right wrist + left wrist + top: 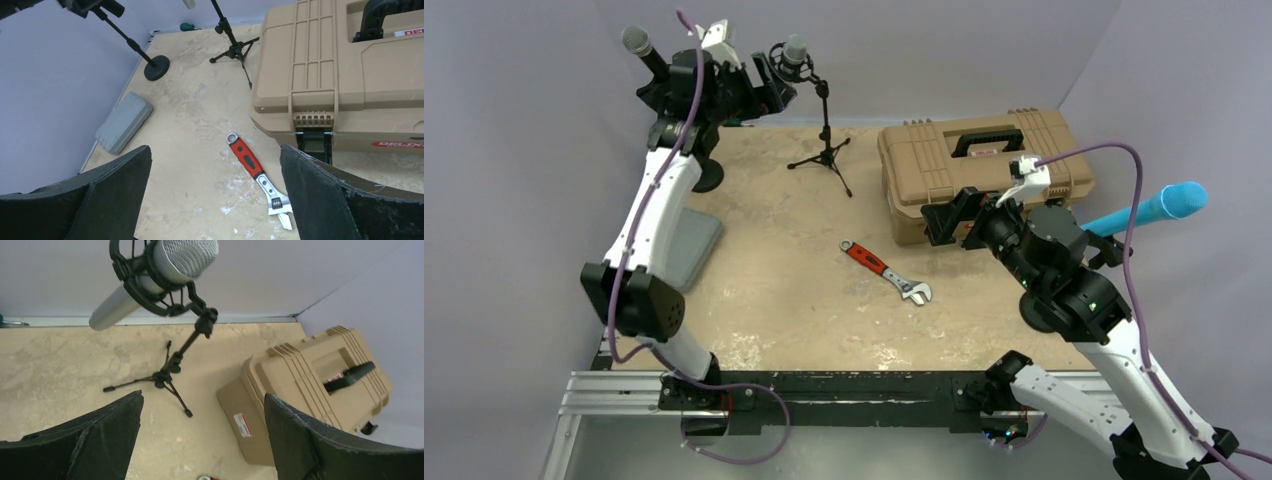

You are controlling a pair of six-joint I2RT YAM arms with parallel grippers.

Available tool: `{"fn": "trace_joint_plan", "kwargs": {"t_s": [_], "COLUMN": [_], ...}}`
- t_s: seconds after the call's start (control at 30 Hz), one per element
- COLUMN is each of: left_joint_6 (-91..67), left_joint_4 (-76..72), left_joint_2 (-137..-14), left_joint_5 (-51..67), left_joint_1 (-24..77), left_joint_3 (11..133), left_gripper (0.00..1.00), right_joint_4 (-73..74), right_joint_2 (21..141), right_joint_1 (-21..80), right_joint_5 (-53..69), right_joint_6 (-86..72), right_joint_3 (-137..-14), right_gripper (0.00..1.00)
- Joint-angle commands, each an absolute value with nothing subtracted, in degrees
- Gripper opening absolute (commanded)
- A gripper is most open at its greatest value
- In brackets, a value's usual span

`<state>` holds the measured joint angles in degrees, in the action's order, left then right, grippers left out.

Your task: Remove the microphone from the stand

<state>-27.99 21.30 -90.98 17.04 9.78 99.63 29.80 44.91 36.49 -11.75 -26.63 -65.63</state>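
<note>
My left gripper swings to the right in the top view next, turning to straddle the silver microphone's mesh head, since it sticks out of the shock mount.
A silver microphone (795, 49) sits in a black shock mount on a small tripod stand (825, 150) at the back of the table. In the left wrist view the microphone (165, 262) is at the top, above and ahead of the fingers, and the tripod (170, 371) stands below it. My left gripper (767, 88) (203, 397) is open and empty, raised just left of the microphone, not touching it. A second dark microphone (636, 42) sits on a round-base stand (709, 178) at the far left. My right gripper (948, 220) (215, 150) is open and empty over the table's middle.
A tan toolbox (984, 170) (340, 65) (320, 390) lies at the back right. A red-handled wrench (886, 271) (257, 174) lies mid-table. A grey block (692, 245) (124, 121) lies at the left edge. A blue microphone sits on a round-base stand at the right.
</note>
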Motion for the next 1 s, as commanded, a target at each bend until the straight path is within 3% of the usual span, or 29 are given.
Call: {"fn": "trace_joint_plan", "kwargs": {"t_s": [0.0,0.4,0.73,0.9,0.97], "left_joint_6": [-22.6,-0.5,8.7,12.4,13.5], "left_joint_4": [22.0,14.0,10.7,6.1,4.3], "left_joint_2": [-98.4,-107.2,-118.9,-122.6,-123.5], "left_joint_5": [12.7,-1.2,-6.0,-7.5,-8.5], "left_joint_1": [9.8,16.0,17.3,18.2,18.6], "left_joint_3": [111.5,118.1,129.4,130.8,130.6], "left_gripper": [0.87,0.82,1.00,0.99,0.91], "right_joint_4": [29.6,31.6,31.1,30.8,30.6], "right_joint_2": [44.6,43.4,43.1,43.1,43.2], "right_joint_1": [36.8,36.7,36.8,36.7,36.8], "right_joint_5": [-11.3,-12.3,-11.4,-11.7,-11.9], "right_joint_6": [-27.8,-29.7,-30.9,-30.9,-30.8], "right_joint_3": [-66.2,-64.7,-62.7,-62.1,-62.2], "right_gripper": [0.99,0.99,0.99,0.99,0.99]}}
